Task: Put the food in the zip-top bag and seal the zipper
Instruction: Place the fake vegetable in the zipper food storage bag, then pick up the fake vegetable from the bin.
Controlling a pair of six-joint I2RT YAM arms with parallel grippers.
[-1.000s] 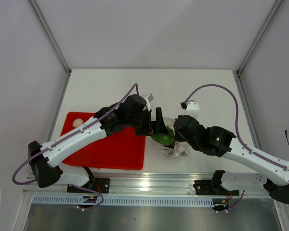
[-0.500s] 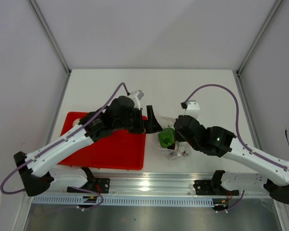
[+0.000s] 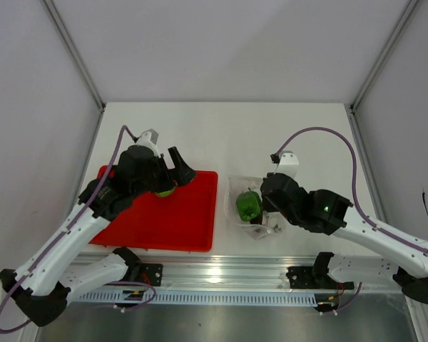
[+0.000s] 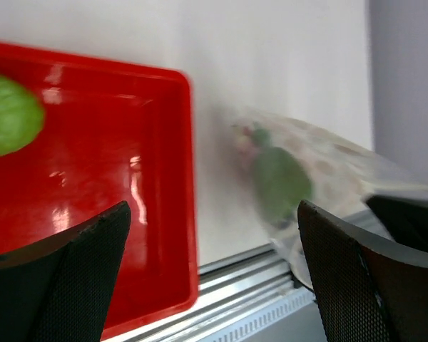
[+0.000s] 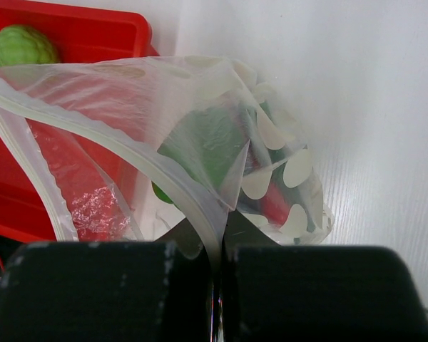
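Observation:
My left gripper moves down and to the left in the wrist view, around the round green vegetable [image 3: 164, 189] [image 4: 11, 115] next, since it lies below the gripper's fingers on that side.
The zip-top bag [image 3: 251, 208] lies right of the red tray [image 3: 172, 229] with a green vegetable [image 3: 247, 205] inside. My right gripper [image 3: 265, 221] is shut on the bag's right edge. The right wrist view shows its jaws [image 5: 217, 246] pinching the plastic. The zipper strip [image 5: 128, 153] arches open, and a green vegetable [image 5: 207, 142] and a red piece [image 5: 274, 203] lie inside. My left gripper [image 3: 175, 174] is open and empty above the tray, over a round green vegetable [image 3: 164, 189]. In the left wrist view [image 4: 212, 210] that vegetable [image 4: 11, 114] lies at the left and the bag [image 4: 307, 178] at the right.
The red tray [image 4: 93, 178] fills the table's left side and stops just short of the bag's left edge [image 5: 93, 28]. A metal rail [image 3: 221, 271] runs along the table's near edge. Side walls stand close on both sides.
My left gripper has pulled back left from the bag mouth to above the tray, leaving a green vegetable in the bag. The right gripper has kept its hold on the bag.

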